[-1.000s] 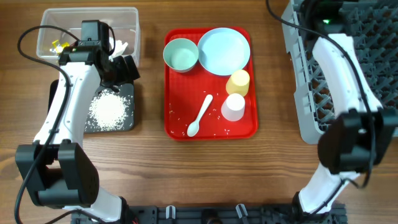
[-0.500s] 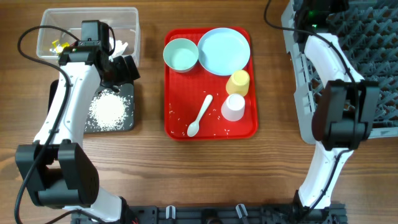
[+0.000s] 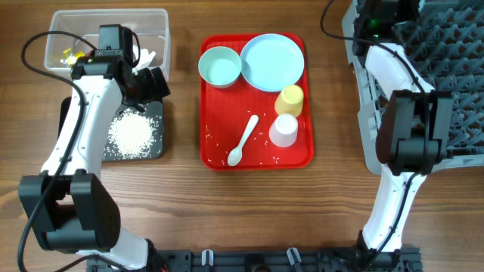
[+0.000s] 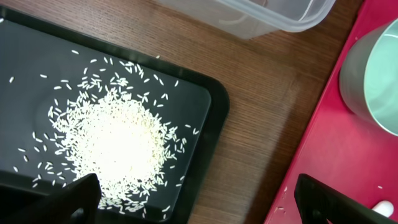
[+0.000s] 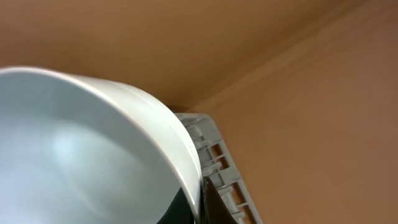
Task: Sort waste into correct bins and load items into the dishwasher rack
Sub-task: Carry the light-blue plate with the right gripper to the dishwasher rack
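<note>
The robot's right gripper is already over the grey rack's far corner point(image 3: 355, 18) point(image 5: 210, 146), so next it should set the light blue bowl down a little into it and release the bowl's rim.
My left gripper point(image 3: 149, 83) is open and empty above the shallow black tray point(image 3: 156, 149), which holds a pile of white rice point(image 3: 133, 136). In the left wrist view the gripper point(image 4: 202, 205) spans the black tray's corner point(image 4: 205, 124) and the rice point(image 4: 115, 140). The clear tub point(image 3: 160, 23) holds yellow wrappers point(image 3: 69, 54) and white tissue point(image 3: 148, 54). My right gripper point(image 3: 387, 9) is at the far left corner of the grey rack point(image 3: 454, 83), shut on the rim of a light blue bowl point(image 5: 81, 143). That bowl is hidden in the overhead view.
The red tray point(image 3: 215, 155) in the middle holds a mint green bowl point(image 3: 219, 66), a light blue plate point(image 3: 272, 62), a yellow cup point(image 3: 290, 99), a white cup point(image 3: 284, 130), a white spoon point(image 3: 243, 140) and a few stray rice grains.
My right arm has swung toward the far left corner of the rack. The left arm has not moved.
</note>
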Controlling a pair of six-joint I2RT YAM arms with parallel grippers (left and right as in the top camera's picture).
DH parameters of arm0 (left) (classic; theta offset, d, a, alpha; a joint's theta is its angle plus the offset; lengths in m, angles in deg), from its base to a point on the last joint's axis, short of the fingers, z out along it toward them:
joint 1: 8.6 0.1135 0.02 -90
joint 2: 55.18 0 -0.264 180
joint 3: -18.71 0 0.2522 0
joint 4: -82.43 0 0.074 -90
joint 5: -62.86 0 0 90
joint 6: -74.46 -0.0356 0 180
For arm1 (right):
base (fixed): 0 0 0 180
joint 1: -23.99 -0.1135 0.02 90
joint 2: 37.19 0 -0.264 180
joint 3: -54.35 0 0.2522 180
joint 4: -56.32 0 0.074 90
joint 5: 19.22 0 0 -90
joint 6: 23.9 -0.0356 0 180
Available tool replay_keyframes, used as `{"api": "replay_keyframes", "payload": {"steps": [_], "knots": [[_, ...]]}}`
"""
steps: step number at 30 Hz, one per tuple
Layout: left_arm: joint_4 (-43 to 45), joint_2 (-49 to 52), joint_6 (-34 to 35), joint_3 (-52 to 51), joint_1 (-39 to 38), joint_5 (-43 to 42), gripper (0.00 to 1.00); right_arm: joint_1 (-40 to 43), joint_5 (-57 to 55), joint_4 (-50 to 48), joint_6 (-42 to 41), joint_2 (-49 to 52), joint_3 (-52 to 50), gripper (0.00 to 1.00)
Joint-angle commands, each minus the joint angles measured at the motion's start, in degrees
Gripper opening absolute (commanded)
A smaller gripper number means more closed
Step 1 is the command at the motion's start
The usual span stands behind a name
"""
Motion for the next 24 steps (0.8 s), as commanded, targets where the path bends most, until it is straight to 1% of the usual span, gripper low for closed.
{"api": "replay_keyframes", "payload": {"steps": [1, 4, 9, 12, 14, 16, 18, 19, 21, 24], "knots": [[0.11, 0.55, 0.92, -0.39, 0.15, -0.5, 1.0, 0.5, -1.53, 1.27, 0.61, 1.4, 0.22, 0.04], [0.11, 0.55, 0.92, -0.39, 0.15, -0.5, 1.0, 0.5, -0.72, 5.16, -2.14, 1.4, 0.13, 0.04], [0.11, 0.55, 0.92, -0.39, 0.15, -0.5, 1.0, 0.5, -0.72, 4.48, -2.43, 1.4, 0.07, 0.04], [0.11, 0.55, 0.92, -0.39, 0.15, -0.5, 1.0, 0.5, -0.74, 6.32, -2.43, 1.4, 0.07, 0.05], [0.11, 0.55, 0.92, -0.39, 0.15, -0.5, 1.0, 0.5, -0.74, 9.33, -2.43, 1.4, 0.07, 0.1], [0.11, 0.55, 0.92, -0.39, 0.15, -0.5, 1.0, 0.5, -0.76, 12.79, -3.54, 1.4, 0.07, 0.23], [0.11, 0.55, 0.92, -0.39, 0.15, -0.5, 1.0, 0.5, -0.74, 14.93, -5.62, 1.4, 0.07, 0.32], [0.11, 0.55, 0.92, -0.39, 0.15, -0.5, 1.0, 0.5, -0.74, 15.82, -6.86, 1.4, 0.07, 0.36], [0.11, 0.55, 0.92, -0.39, 0.15, -0.5, 1.0, 0.48, -0.79, 17.31, -8.46, 1.4, 0.07, 0.39], [0.11, 0.55, 0.92, -0.39, 0.15, -0.5, 1.0, -0.07, -1.68, 17.4, -8.52, 1.38, 0.07, 0.45]]}}
